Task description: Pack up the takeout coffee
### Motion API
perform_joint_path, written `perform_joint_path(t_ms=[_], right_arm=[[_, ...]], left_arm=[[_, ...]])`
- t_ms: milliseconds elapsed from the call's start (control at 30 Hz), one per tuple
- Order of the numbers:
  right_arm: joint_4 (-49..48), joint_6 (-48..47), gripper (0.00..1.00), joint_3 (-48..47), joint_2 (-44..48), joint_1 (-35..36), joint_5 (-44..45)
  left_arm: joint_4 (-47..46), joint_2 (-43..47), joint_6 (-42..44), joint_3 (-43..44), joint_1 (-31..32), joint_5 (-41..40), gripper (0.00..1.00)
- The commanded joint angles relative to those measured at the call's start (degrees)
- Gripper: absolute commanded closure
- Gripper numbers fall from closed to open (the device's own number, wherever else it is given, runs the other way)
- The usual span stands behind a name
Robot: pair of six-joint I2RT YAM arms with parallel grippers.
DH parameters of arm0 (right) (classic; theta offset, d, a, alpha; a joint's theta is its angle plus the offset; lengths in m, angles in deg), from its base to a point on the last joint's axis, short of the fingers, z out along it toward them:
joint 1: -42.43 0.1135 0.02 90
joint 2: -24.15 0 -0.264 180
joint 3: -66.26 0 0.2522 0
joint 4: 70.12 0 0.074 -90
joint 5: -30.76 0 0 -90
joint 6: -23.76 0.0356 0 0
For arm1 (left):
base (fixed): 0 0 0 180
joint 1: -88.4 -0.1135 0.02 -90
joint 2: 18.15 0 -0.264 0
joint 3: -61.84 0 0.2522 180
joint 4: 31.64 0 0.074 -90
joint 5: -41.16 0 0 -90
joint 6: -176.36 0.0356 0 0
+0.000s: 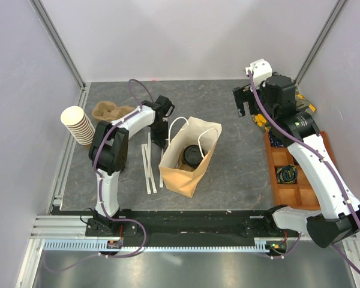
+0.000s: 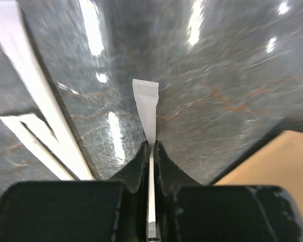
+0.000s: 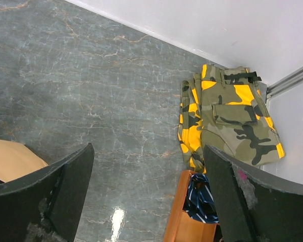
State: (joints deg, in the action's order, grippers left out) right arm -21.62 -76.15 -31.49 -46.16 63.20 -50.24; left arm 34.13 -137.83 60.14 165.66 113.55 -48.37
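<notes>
My left gripper rises with the white strip next, tilts, crosses over the bag's opening (image 1: 188, 152) and releases it inside, as the bag's paper sides stand above the tabletop.
The takeout coffee (image 1: 192, 155) stands inside the open brown paper bag (image 1: 189, 175) at mid-table; only its round black lid shows from above. My left gripper (image 1: 158, 140) points down just left of the bag, beside its white handles. In the left wrist view that gripper (image 2: 151, 143) is shut on a thin white strip (image 2: 146, 106) with a serrated end, which sticks out over the grey table. The bag's side (image 2: 288, 161) shows at the lower right there. My right gripper (image 1: 245, 108) hangs open and empty over the table's far right, its jaws wide apart (image 3: 147, 151).
Other white strips (image 1: 149, 168) lie left of the bag. A stack of white cups (image 1: 78, 125) and a cardboard carrier (image 1: 111, 111) sit at the far left. A wooden compartment tray (image 1: 297, 174) runs along the right side, with camouflage cloth (image 3: 232, 111) beyond it.
</notes>
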Motion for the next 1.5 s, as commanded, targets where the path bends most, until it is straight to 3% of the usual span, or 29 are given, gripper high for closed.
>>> perform_joint_path(t_ms=[0, 333, 500, 700, 800, 833, 1100, 1200, 1467], right_arm=[[-1.08, -0.37, 0.02, -1.35, -0.1, -0.12, 0.23], [-0.82, -0.55, 0.02, -4.08, -1.76, -0.12, -1.35], [-0.64, -0.55, 0.02, -4.52, -2.29, -0.21, -1.52], [-1.61, -0.28, 0.02, -3.73, -2.73, -0.21, -2.22], [-2.04, 0.33, 0.02, -3.03, -2.47, -0.12, -3.19], [-2.13, 0.51, 0.02, -2.94, -2.47, -0.12, -3.54], [-2.66, -0.8, 0.02, -2.41, -0.98, -0.29, -4.86], [-2.57, -2.56, 0.02, -3.2, -0.71, -0.12, -4.07], [-1.87, -3.53, 0.02, -3.38, 1.57, -0.12, -5.57]], left_arm=[[-0.77, 1.11, 1.26, 5.99, -1.15, -0.91, 0.98], [-2.08, 8.22, 8.19, 22.25, -1.59, -5.38, 0.98], [-9.89, 17.96, 14.96, 21.56, -3.96, -7.24, 0.98], [-22.9, 28.87, 25.77, 20.42, -6.51, 1.18, 0.98], [-24.94, 33.71, 29.55, 21.03, -6.51, 8.91, 0.98], [-24.94, 36.07, 31.3, 20.95, -6.51, 14.94, 0.98], [-25.11, 43.91, 29.82, 19.88, -5.2, 43.08, 0.98], [-25.55, 45.58, 27.63, 20.42, -1.7, 48.64, 0.98], [-26.17, 48.92, 24.64, 11.46, 9.3, 45.5, 0.98]])
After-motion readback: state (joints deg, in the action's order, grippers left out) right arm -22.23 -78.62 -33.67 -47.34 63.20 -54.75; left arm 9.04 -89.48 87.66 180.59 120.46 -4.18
